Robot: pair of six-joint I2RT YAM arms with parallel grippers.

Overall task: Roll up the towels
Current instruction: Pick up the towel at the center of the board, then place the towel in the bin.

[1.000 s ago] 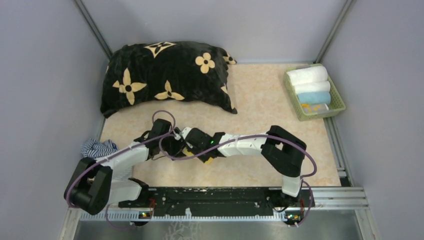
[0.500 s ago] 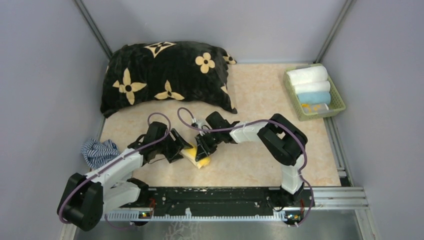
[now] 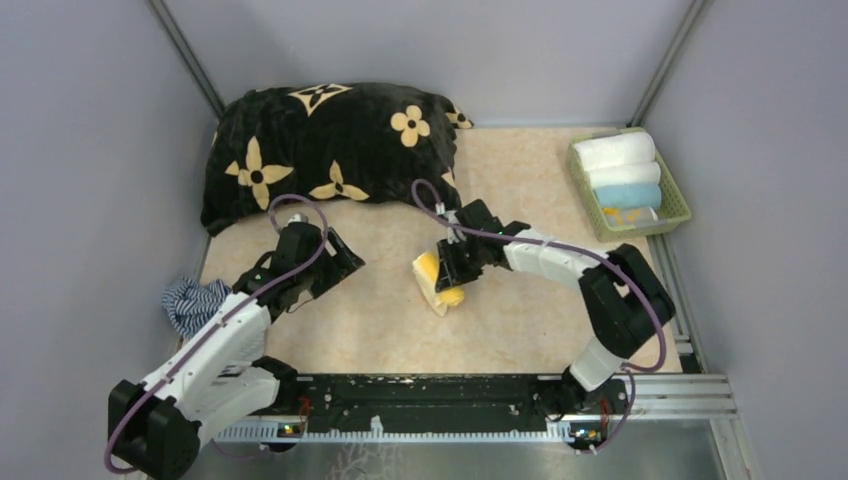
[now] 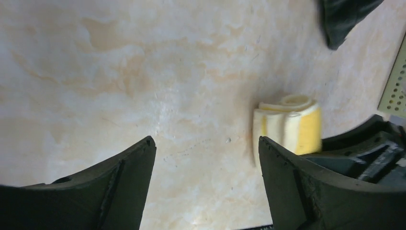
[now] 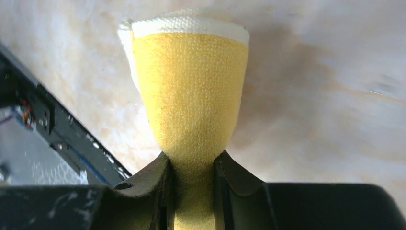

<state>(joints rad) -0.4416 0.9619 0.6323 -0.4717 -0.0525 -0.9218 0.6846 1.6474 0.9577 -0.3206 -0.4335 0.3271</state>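
The robot's right gripper will move outward and to the right in the top view, to the basket's near end (image 3: 627,214), and let go of the rolled towel there, since rolled towels lie there.
A rolled yellow towel (image 3: 436,292) with a white edge hangs just above the table's middle, pinched at one end by my right gripper (image 3: 455,268). In the right wrist view the towel (image 5: 191,86) bulges out past the right gripper (image 5: 194,163), whose jaws press into it. My left gripper (image 3: 335,272) stands open to the left of the roll, well apart from it. In the left wrist view the left gripper (image 4: 206,143) holds nothing, and the yellow towel (image 4: 287,124) lies beyond its right finger. Rolled towels, among them a light blue one (image 3: 629,195), lie in the green basket (image 3: 680,208).
A big black cushion (image 3: 330,150) with cream flowers fills the back left. A blue-and-white striped cloth (image 3: 195,300) is bunched at the left wall. The green basket stands against the right wall. A black rail (image 3: 430,392) runs along the near edge.
The left gripper opened wider and drew back to the left. The right gripper carried the rolled yellow towel right and away from the near edge.
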